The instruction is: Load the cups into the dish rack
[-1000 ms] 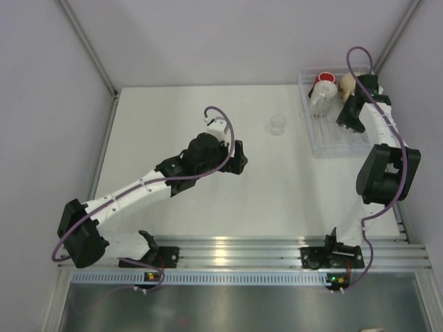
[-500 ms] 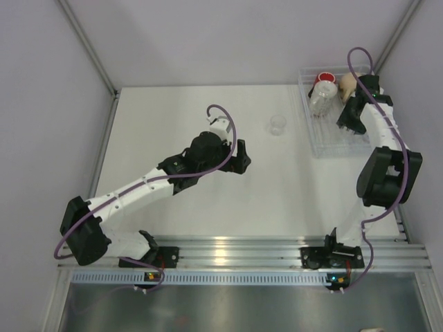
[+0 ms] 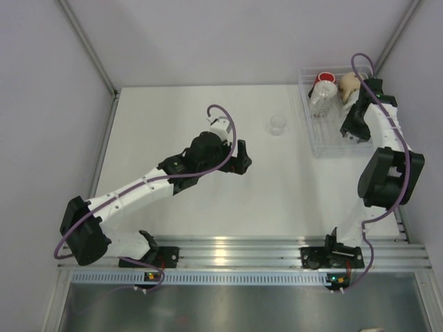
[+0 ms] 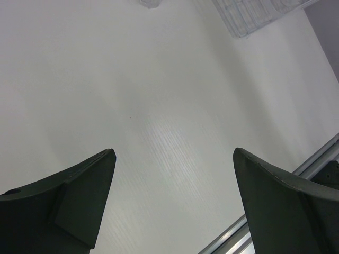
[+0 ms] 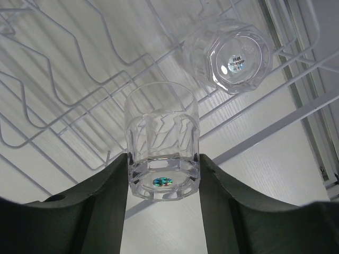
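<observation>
The second tumbler in my right gripper should go down next into the free spot beside the other clear tumbler, and I should let go of it there, because bare rack wires lie below it.
The white wire dish rack (image 3: 331, 142) stands at the table's far right. In it are a red cup (image 3: 325, 79), a beige mug (image 3: 348, 86) and a clear tumbler (image 3: 319, 101) lying on its side. My right gripper (image 3: 351, 131) is over the rack's near half, shut on a second clear tumbler (image 5: 162, 140); the lying tumbler (image 5: 230, 55) shows beyond it over the rack wires (image 5: 63, 79). A third clear tumbler (image 3: 277, 124) stands on the table left of the rack. My left gripper (image 3: 241, 159) is open and empty, mid-table. A white mug also shows in the rack, partly hidden.
The left wrist view shows bare table between my open fingers (image 4: 79, 190), with the standing tumbler (image 4: 150, 3) and a corner of the rack (image 4: 254, 16) at the top edge. An aluminium rail (image 3: 228, 249) runs along the near edge. Walls close in at both sides.
My right gripper has moved with the tumbler toward the near end of the rack. My left gripper has shifted slightly right, still open.
</observation>
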You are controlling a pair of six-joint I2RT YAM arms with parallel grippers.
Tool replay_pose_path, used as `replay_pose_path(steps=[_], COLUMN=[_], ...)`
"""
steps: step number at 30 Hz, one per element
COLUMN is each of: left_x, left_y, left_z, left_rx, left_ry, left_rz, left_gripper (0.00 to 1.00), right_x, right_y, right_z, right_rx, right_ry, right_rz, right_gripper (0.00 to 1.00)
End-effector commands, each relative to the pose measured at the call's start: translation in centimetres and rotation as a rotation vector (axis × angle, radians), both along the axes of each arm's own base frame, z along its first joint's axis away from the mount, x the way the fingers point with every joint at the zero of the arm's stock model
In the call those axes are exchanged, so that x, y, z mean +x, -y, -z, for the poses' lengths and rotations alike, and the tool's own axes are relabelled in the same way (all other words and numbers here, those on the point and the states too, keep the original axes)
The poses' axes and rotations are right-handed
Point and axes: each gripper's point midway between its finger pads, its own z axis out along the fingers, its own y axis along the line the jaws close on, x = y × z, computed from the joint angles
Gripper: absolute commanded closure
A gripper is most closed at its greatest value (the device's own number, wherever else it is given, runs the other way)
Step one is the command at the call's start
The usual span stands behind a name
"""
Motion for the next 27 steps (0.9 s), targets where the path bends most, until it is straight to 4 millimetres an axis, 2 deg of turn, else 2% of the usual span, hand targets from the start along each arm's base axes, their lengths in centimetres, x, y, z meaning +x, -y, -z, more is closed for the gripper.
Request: replay_pose_path(steps=[1, 6, 8, 15, 20, 21, 23, 24, 27], left_x=[-0.1, -0.1, 0.0, 0.3, 0.5, 0.6, 0.7, 0.7, 0.8], left_y=[0.2, 0.4, 0.5, 0.6, 0.9, 0.9, 1.0, 1.0, 0.9], left_z=[-1.8, -1.5, -1.6, -2.0, -1.9, -1.9, -2.0, -2.1, -2.1], left_rx=[-0.048, -0.041, -0.041, -0.039, -0.032, -0.031, -0.032, -0.031, -0.029], left_ry=[0.026, 0.021, 0.023, 0.036, 0.036, 0.037, 0.041, 0.041, 0.045], left_rz=[0.002, 0.008, 0.011, 0.009, 0.014, 0.014, 0.013, 0.012, 0.010], left_gripper=[0.02, 0.02, 0.02, 0.02, 0.02, 0.02, 0.02, 0.02, 0.02], right_x=[-0.4, 0.5, 1.0, 1.9, 2.3, 2.3, 2.6, 2.6, 2.7], right_y=[0.9, 0.7, 0.7, 0.9, 0.9, 0.8, 0.7, 0.7, 0.8], right_z=[0.5, 1.9, 1.9, 2.4, 2.0, 1.9, 1.6, 1.4, 0.9], right_rx=[0.008, 0.052, 0.055, 0.055, 0.058, 0.063, 0.067, 0.066, 0.058], right_ry=[-0.044, -0.074, -0.074, -0.076, -0.065, -0.063, -0.052, -0.048, -0.037], right_rz=[0.002, -0.016, -0.021, -0.023, -0.023, -0.025, -0.030, -0.030, -0.028], right_gripper=[1.00, 1.00, 0.98, 0.63, 0.49, 0.43, 0.40, 0.31, 0.25])
